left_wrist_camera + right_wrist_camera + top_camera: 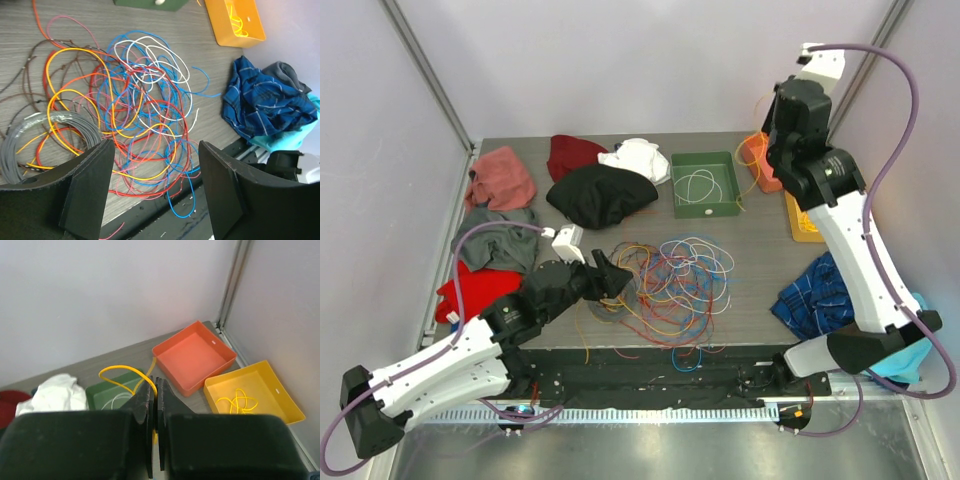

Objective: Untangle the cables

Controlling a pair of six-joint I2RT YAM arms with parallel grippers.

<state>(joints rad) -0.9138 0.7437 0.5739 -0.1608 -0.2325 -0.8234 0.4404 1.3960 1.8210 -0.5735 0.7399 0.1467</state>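
Note:
My right gripper has the yellow tray with matching wire [805, 223] [254, 396] below it and to its right in the top view, so it should swing over the tray, go down and let go.
The cables [672, 275] lie in a loose tangle of blue, red, orange, yellow and white loops at the table's front middle. A grey coil [59, 126] sits at the tangle's left side. My left gripper [155, 150] hovers open over the tangle's near edge, with nothing between its fingers [90, 175]. In the top view the left gripper [616, 276] is at the tangle's left edge. Raised at the back right, my right gripper [155, 382] is shut on a yellow cable [116, 372], which loops up beside the fingers over the green tray [98, 391].
Green tray [677, 190] holds a white wire. An empty orange tray [195, 357] and a yellow tray [280, 407] holding a yellow wire stand at back right. Clothes lie around: red [502, 178], black [600, 195], white [638, 158], grey [500, 245], blue plaid [815, 290].

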